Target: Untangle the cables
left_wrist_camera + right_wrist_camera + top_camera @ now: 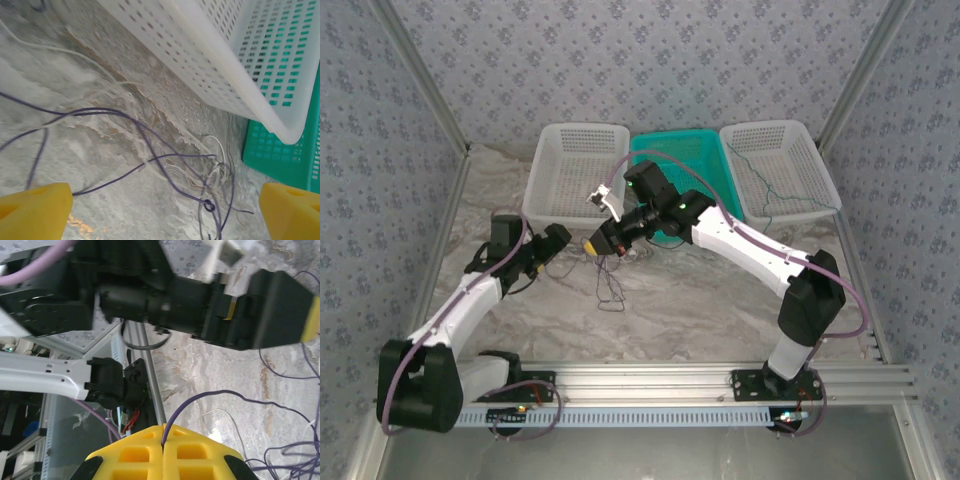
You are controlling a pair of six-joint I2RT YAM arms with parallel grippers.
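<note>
The purple piece of cable runs below my left gripper's open fingers and into the knot (209, 205) there, so next I will move my left gripper down onto it, toward the marble table.
A loose tangle of thin purple and whitish cables (610, 285) lies on the marble table in front of the baskets. In the left wrist view the purple cables (150, 137) run to a small knot (209, 205), and a white cable (220, 150) loops beside it. My left gripper (165, 215) hovers over this tangle, open wide, with nothing between its yellow fingertips (35, 210). My right gripper (163, 450) is shut on a purple cable (200, 397) that rises from between its yellow pads. The two grippers, left (558, 247) and right (590, 245), are close together. A green cable (770, 185) lies in the right basket.
Three baskets stand in a row at the back: a white one (575, 170), a teal one (680, 160) and another white one (775, 165). The white basket's wall (200, 60) stands just beyond my left gripper. An aluminium rail (700, 380) runs along the near edge.
</note>
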